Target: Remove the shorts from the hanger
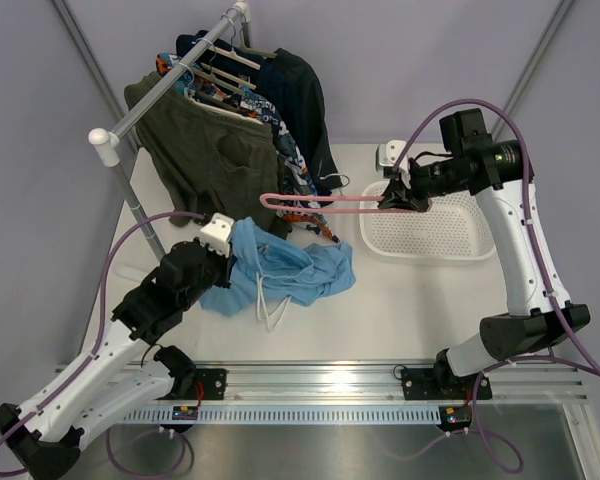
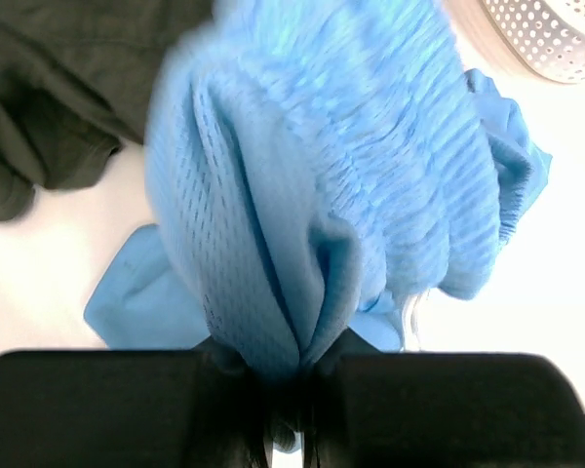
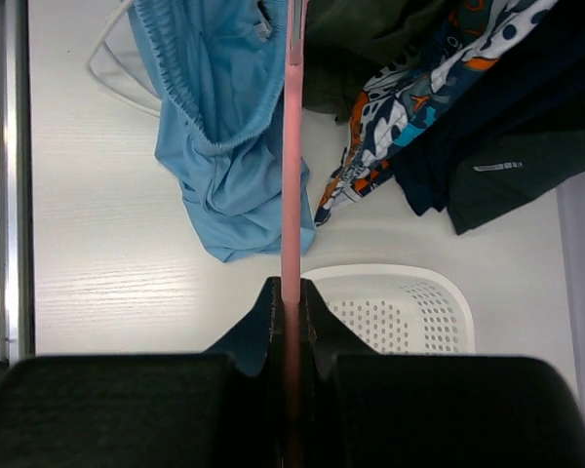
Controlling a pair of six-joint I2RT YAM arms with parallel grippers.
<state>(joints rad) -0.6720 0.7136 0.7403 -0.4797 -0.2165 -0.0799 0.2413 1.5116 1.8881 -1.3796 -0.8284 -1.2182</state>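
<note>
My right gripper swings to the left in the top view next and releases the hanger on the bar's bare near end, as the shorts (image 1: 290, 268) are off it.
The light blue shorts (image 1: 290, 268) lie bunched on the white table, free of the hanger. My left gripper (image 1: 223, 247) is shut on a fold of the shorts (image 2: 302, 195) at their left edge. The pink hanger (image 1: 325, 202) is held level above the table, apart from the shorts. My right gripper (image 1: 398, 198) is shut on the hanger's right end; in the right wrist view the hanger (image 3: 292, 146) runs straight out from between the jaws, with the shorts (image 3: 219, 127) below it.
A clothes rail (image 1: 170, 85) at the back left carries several hangers with dark green, navy and patterned garments (image 1: 220, 160). A white perforated basket (image 1: 430, 228) sits on the table at the right, under my right gripper.
</note>
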